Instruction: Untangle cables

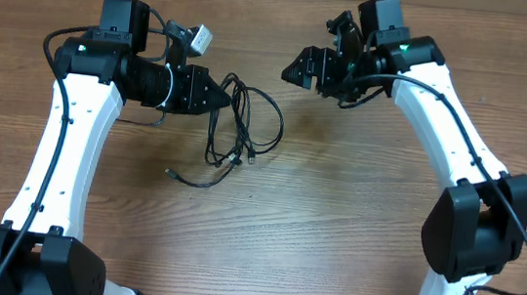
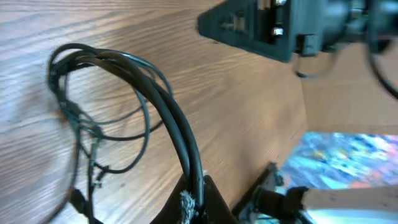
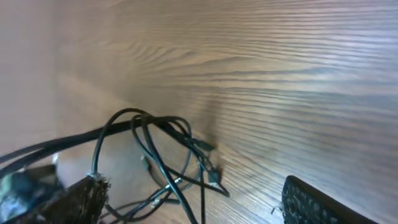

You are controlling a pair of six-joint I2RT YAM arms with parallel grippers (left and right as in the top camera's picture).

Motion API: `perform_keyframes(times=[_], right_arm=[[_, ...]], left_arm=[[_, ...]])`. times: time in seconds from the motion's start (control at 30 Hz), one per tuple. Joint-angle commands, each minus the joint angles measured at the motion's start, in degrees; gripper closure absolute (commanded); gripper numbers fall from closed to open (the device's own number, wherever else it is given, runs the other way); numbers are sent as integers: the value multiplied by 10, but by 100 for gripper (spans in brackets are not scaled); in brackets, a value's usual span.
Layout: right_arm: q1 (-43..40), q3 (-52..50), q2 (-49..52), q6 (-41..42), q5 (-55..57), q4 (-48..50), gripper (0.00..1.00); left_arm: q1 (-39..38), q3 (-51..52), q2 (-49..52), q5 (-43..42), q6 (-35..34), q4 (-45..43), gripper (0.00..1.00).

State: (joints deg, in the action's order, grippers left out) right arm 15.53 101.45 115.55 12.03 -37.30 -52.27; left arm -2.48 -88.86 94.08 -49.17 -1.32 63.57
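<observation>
The left gripper pulls to the left in the overhead view next and lets go of the few pieces of cable over the bare wood, since the cables are tangled.
The cables [image 1: 243,126] are thin black cords in a tangled loop on the wooden table, between the two arms. One loose plug end [image 1: 175,172] trails to the lower left. My left gripper [image 1: 220,94] is shut on a few strands at the bundle's upper left. In the left wrist view the cables [image 2: 174,112] run straight into its jaws [image 2: 196,199]. My right gripper [image 1: 296,70] is open and empty, up and to the right of the tangle. In the right wrist view the cables [image 3: 151,144] lie ahead between its spread fingers [image 3: 193,186].
The table [image 1: 336,204] is bare wood grain. The right gripper's body [image 2: 261,28] shows at the top of the left wrist view. Both arm bases stand at the near edge, at the left [image 1: 35,266] and at the right [image 1: 475,234].
</observation>
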Motion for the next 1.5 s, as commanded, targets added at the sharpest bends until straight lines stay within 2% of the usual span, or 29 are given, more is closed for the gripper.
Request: perform_keyframes(times=[0.0,0.2,0.3,0.37,0.43,0.57,0.73,1.0,1.07,1.1,1.13,1.23,1.33,1.47], right_arm=[[-9,-2,48,-98,-136,1,12],[-2,-2,87,-175,-249,4,11],[12,-2,88,-184,-260,4,11],[29,-2,88,-183,-287,6,13],[38,-2,88,-180,-323,9,20],[43,-1,88,-137,-355,16,32],[47,-1,88,-104,-335,26,39],[94,-1,88,122,-108,105,42],[99,-1,88,154,-75,111,55],[100,-1,88,163,-60,110,66],[100,-1,88,167,-38,103,80],[91,-1,87,164,-26,90,94],[66,-1,81,141,-28,54,96],[32,-1,49,101,-26,18,96]], left_arm=[[3,-10,-5,-60,13,2,96],[3,-10,-5,-60,13,6,96],[3,-10,-5,-64,13,5,96],[3,-10,-5,-61,13,2,96],[3,-10,-5,-43,9,0,96],[3,-10,-5,-8,-26,-7,96],[3,-10,-5,-8,-55,-21,96],[3,-10,-5,-11,-56,-20,96],[3,-10,-5,-14,-56,-21,96],[3,-10,-5,-14,-56,-21,96],[3,-10,-5,-12,-55,-21,96],[3,-10,-5,25,-56,-18,96],[3,-10,-5,126,-56,6,96],[11,-10,-5,209,-56,25,96]])
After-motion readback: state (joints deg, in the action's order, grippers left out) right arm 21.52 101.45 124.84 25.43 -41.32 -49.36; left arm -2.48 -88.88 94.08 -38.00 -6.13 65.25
